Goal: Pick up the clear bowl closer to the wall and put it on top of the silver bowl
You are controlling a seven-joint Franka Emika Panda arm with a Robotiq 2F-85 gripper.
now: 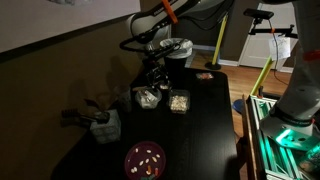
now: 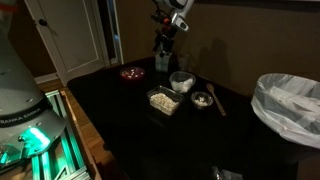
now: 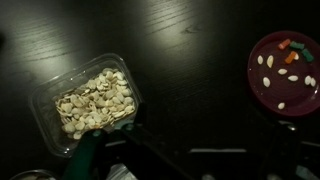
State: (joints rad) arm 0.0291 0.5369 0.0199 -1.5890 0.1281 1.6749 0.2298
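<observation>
I will next lower my gripper toward the wall, open fingers around the edge of the clear bowl's rim away from the tub [image 2: 179, 74], as the clear bowl is below, nearer the wall.
A clear bowl [image 1: 147, 97] with pale contents sits on the black table on the wall side; it also shows in an exterior view [image 2: 202, 99]. A clear tub of seeds [image 1: 179, 101] stands beside it and shows in an exterior view [image 2: 164, 100] and in the wrist view [image 3: 95, 103]. The silver bowl [image 2: 181, 80] stands just behind them, and shows in an exterior view [image 1: 178, 50]. My gripper [image 1: 155, 72] hangs well above the table [image 2: 163, 55], apart from all bowls. In the wrist view its dark fingers [image 3: 190, 150] are spread wide with nothing between them.
A purple plate [image 3: 285, 70] with small bits lies on the table, also in both exterior views [image 1: 146, 158] [image 2: 132, 72]. A patterned box with utensils [image 1: 105, 122] stands near the wall. A white-lined bin [image 2: 290, 105] stands off the table's end.
</observation>
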